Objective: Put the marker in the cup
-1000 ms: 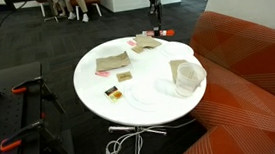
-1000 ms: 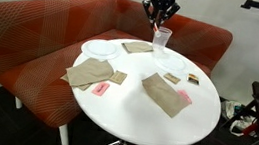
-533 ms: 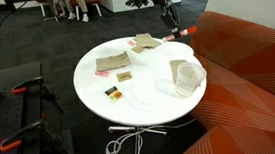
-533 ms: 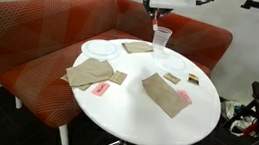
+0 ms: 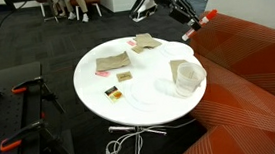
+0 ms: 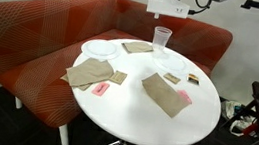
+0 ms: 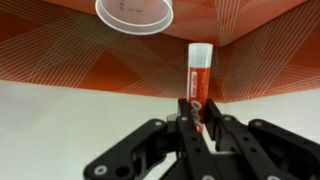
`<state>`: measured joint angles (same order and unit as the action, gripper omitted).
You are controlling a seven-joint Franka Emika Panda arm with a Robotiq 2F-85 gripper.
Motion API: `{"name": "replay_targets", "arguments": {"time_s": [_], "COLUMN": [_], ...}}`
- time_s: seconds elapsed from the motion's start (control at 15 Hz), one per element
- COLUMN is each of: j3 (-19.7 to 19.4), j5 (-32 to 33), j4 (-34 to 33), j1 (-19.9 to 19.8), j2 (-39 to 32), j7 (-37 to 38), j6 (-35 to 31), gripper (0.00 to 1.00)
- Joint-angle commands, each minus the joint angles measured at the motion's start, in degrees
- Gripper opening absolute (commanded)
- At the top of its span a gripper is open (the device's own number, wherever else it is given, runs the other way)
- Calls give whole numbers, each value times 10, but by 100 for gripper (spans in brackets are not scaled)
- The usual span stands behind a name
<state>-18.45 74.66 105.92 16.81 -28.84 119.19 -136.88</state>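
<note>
The cup's opening (image 5: 190, 66) is below my gripper, to the left in the wrist view. I should move my gripper that way next and lower it to release the marker inside.
The marker (image 7: 199, 72), a red stick with a whitish end, is clamped between the jaws of my gripper (image 7: 197, 106) in the wrist view. In an exterior view the gripper (image 5: 188, 13) is tilted and high above the table's far edge, and the marker (image 5: 206, 18) sticks out toward the sofa. The off-white cup (image 5: 186, 76) stands on the table near the sofa, below and apart from the gripper. It also shows in an exterior view (image 6: 161, 38) under the gripper (image 6: 171, 1), and at the top of the wrist view (image 7: 135, 13).
The round white table (image 6: 134, 114) carries beige cloth pieces (image 6: 90, 73) (image 6: 165, 93), white plates (image 6: 100, 49) and small cards (image 5: 110, 91). A red sofa (image 5: 248, 77) wraps round the table. Cables (image 5: 124, 148) lie on the floor.
The gripper has risen a little higher above the table and swung out toward the sofa, tilting, with the marker still held in its jaws.
</note>
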Motion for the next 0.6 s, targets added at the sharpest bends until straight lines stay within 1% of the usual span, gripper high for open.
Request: {"name": "replay_targets", "arguments": {"time_s": [0.0, 0.13, 0.27, 0.53], "j3": [53, 85, 114, 149], "j5": [88, 109, 108, 98], "j4": [-4, -3, -11, -22], "j1": [-25, -39, -53, -77], "j2": [-5, -13, -30, -54], "j7": [120, 168, 192, 213], "j6": [111, 176, 229, 293], "gripper": [5, 5, 5, 5]}}
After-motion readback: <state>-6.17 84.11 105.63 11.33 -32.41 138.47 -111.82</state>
